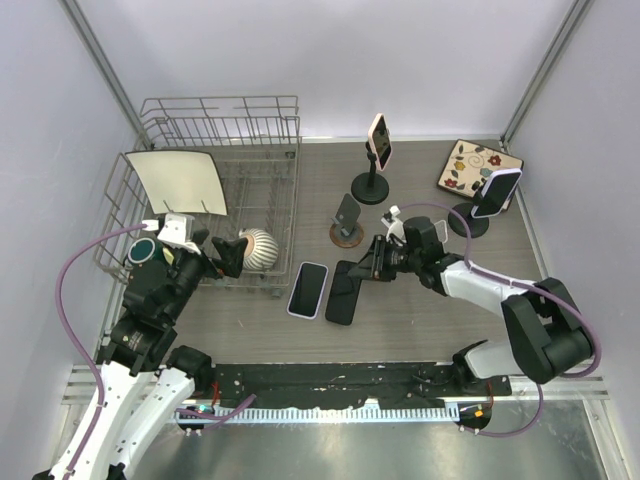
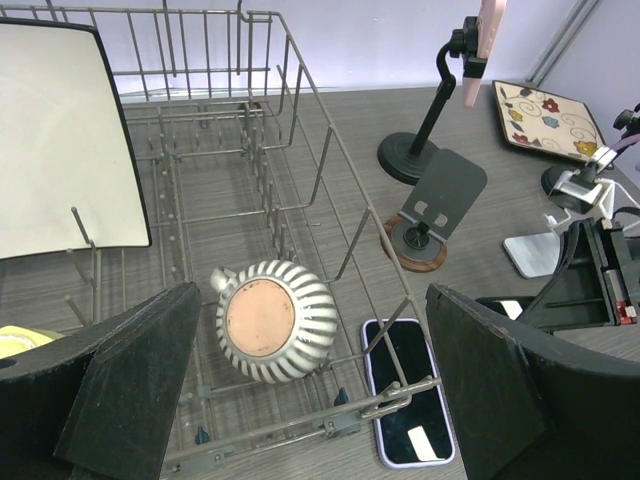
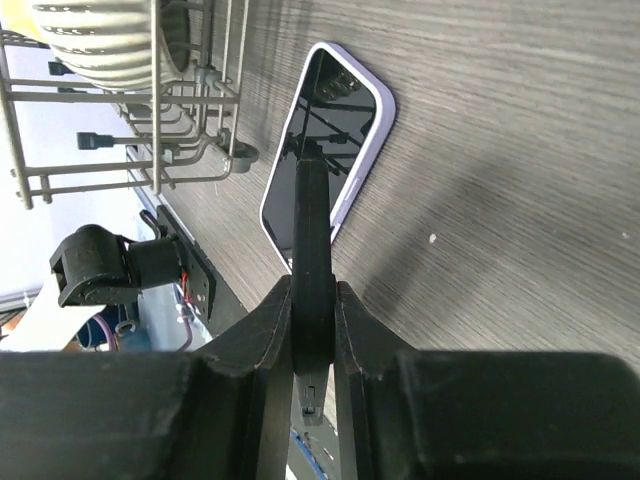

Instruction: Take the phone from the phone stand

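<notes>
I need to lower my right gripper next toward the bare tabletop beside the flat lavender phone and let go of the black phone there, because the black phone is still hanging above the table.
My right gripper is shut on a black phone, gripping it by its edge low over the table; in the right wrist view the phone stands edge-on between the fingers. The empty small phone stand with a round wooden base stands just behind it and also shows in the left wrist view. A lavender phone lies flat on the table to the left of the black one. My left gripper is open and empty over the dish rack.
The wire rack holds a white plate and a striped bowl. A tall stand holds a pink phone. Another stand at the right holds a lavender phone beside a patterned plate.
</notes>
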Tool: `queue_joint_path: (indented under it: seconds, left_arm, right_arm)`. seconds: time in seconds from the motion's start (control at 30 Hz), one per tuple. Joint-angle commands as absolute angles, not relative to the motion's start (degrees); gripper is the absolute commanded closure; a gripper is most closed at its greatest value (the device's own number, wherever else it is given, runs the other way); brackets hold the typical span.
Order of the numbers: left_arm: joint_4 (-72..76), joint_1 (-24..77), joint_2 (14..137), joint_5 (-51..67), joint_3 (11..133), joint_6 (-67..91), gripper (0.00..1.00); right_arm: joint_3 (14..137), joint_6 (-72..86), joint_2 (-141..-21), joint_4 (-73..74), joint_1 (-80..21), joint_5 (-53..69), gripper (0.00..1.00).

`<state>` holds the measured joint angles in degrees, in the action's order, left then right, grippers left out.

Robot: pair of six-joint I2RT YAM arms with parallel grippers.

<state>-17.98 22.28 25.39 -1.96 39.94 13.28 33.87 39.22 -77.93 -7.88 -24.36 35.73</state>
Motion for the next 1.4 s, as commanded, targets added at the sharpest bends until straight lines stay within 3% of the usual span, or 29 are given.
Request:
queue_joint_path:
  seconds: [0.0,0.47,0.9,1.37]
  left_arm:
    - [-16.35,22.5,25.4,-2.37,39.99,13.45,0.0]
    - [-16.35,22.5,25.49,-2.37,39.99,13.27,0.0]
    - [-16.44,22.5,25.75,-2.37,39.99,13.27,0.0]
    - [-16.52,22.5,25.84,-2.2,40.08,13.27,0.0]
  right_arm:
    - [32.96,45.35,-79.44,-17.83,-24.96,36.57,0.99]
    - [32.25,46.5,-90.08,-21.19,-26.54,32.61,0.96]
    - [35.59,38.76,-90.27,-8.97,-28.04,24.0,0.57]
    - [40.34,33.75,-88.5,1.84,-32.25,15.47,0.36]
